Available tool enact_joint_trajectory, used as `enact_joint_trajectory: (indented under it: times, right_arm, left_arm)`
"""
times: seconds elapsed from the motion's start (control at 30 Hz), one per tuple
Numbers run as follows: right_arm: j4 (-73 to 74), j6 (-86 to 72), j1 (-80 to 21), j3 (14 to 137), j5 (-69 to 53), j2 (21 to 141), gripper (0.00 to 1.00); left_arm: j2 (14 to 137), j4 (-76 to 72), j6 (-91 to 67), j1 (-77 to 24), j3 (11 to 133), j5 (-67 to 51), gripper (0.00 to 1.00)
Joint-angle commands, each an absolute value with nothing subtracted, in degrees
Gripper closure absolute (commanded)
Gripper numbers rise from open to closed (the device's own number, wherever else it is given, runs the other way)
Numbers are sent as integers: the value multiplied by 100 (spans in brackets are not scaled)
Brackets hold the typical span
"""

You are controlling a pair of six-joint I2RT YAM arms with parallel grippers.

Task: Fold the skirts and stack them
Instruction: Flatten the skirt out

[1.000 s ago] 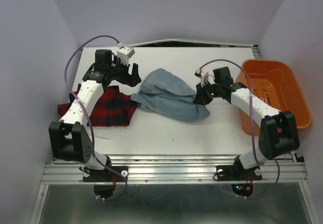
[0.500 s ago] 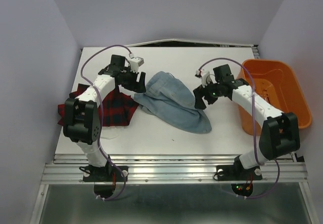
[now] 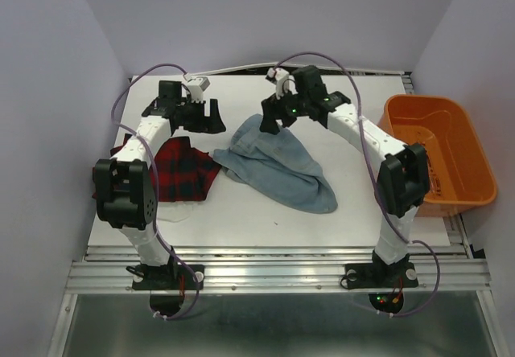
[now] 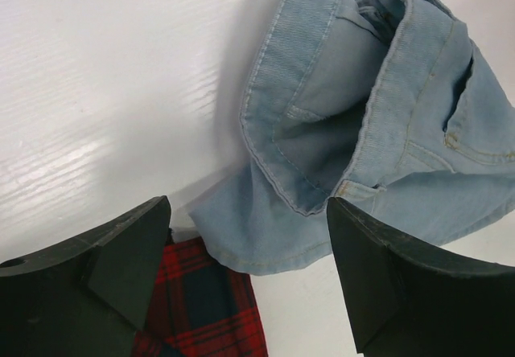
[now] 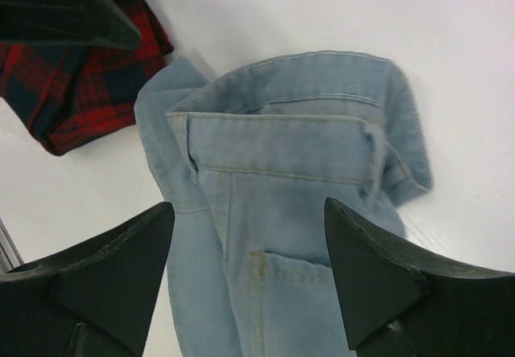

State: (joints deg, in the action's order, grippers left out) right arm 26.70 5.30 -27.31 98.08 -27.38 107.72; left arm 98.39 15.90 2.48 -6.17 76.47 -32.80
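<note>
I need to lower my right gripper onto the denim skirt's upper waistband layer (image 3: 253, 135) (image 5: 265, 157) below it and close it there, because that waistband is still well below the gripper's open fingers.
The light blue denim skirt (image 3: 278, 164) lies crumpled mid-table, its waistband end toward the far side. The red-and-black plaid skirt (image 3: 181, 172) lies to its left, and a thin white skirt edge (image 3: 174, 211) peeks out beneath it. My left gripper (image 3: 211, 117) hovers open over the denim's left corner (image 4: 265, 236) and the plaid (image 4: 201, 309), holding nothing. My right gripper (image 3: 273, 120) is open above the denim's far end, the waistband and a pocket (image 5: 290, 180) well below its fingers, untouched. The plaid (image 5: 72, 84) shows at upper left in the right wrist view.
An orange plastic tub (image 3: 475, 176) stands at the table's right edge. The two grippers are close together over the far side of the denim; the left gripper's finger (image 5: 64, 7) shows in the right wrist view. Grey walls close in on three sides.
My right gripper opened, let go of the denim's right side and swung far-left to above its waistband end. My left gripper dipped toward the denim, then drew back slightly.
</note>
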Motion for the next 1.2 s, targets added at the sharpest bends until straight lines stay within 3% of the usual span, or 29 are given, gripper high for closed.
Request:
enact_joint_trajectory:
  times: [0.0, 0.27, 0.33, 0.47, 0.57, 0.6, 0.67, 1.17]
  right_arm:
    - [2724, 518, -3251, 10283, -2436, 11073, 20]
    - [2795, 589, -3647, 10459, -1846, 11873, 19]
    - [2804, 598, -3647, 10599, -1732, 12084, 25]
    - [2742, 633, -3647, 10828, -1582, 12164, 49]
    - [2768, 799, -3647, 10986, -1424, 12138, 74]
    - [2821, 826, -3647, 11030, -1415, 12120, 87]
    - [2865, 870, -3647, 11100, -1380, 12015, 99]
    - [3085, 1801, -3595, 10960, -1907, 9942, 99]
  left_arm:
    - [9457, 1556, 158, -440, 7875, -3498, 9]
    - [9422, 1547, 176, -343, 7796, -3551, 9]
    - [9422, 1547, 176, -334, 7787, -3533, 9]
    - [9404, 1556, 202, -334, 7770, -3498, 9]
    - [9378, 1556, 211, -334, 7743, -3463, 9]
    - [9395, 1556, 211, -334, 7761, -3463, 9]
    - [9396, 1556, 193, -334, 7787, -3472, 9]
    - [9299, 1512, 343, -334, 7884, -3436, 9]
